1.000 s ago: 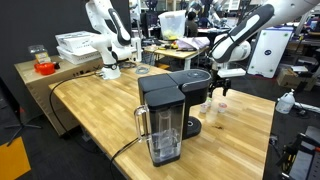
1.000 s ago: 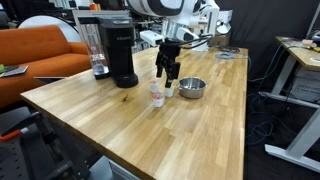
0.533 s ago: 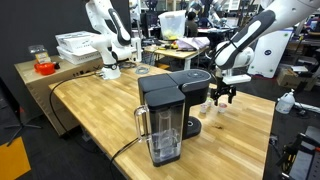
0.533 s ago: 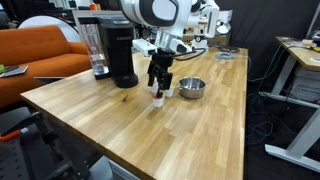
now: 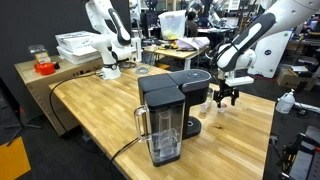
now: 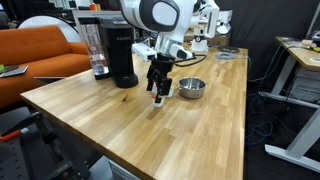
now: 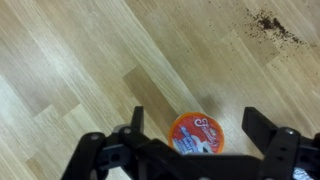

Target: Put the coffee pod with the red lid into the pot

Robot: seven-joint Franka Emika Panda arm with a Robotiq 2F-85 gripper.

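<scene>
My gripper needs to lower a little next, before it closes its fingers around the pod (image 7: 196, 133) from both sides, because the coffee pod is lined up with the gap but still too low between the open fingers.
The coffee pod with the red lid (image 7: 196, 134) stands upright on the wooden table, seen from above in the wrist view. My gripper (image 7: 198, 128) is open and hangs right over it, one finger on each side, not touching. In an exterior view the gripper (image 6: 160, 88) is low over the pod (image 6: 158, 98), which is mostly hidden behind the fingers. The pot, a small metal bowl (image 6: 191, 88), sits on the table just beside the gripper. In an exterior view the gripper (image 5: 226, 96) shows behind the coffee machine; the pod shows below it there.
A black coffee machine (image 6: 118, 52) with a clear water tank (image 5: 164, 135) stands on the wooden table (image 6: 120, 130) near the pod. Some dark crumbs (image 7: 275, 27) lie on the wood. An orange sofa (image 6: 30, 55) is off the table, and another robot arm (image 5: 108, 35) stands on the table's far end.
My gripper has moved sideways and down from above the table until it is low over the pod. The pod and the pot have not moved.
</scene>
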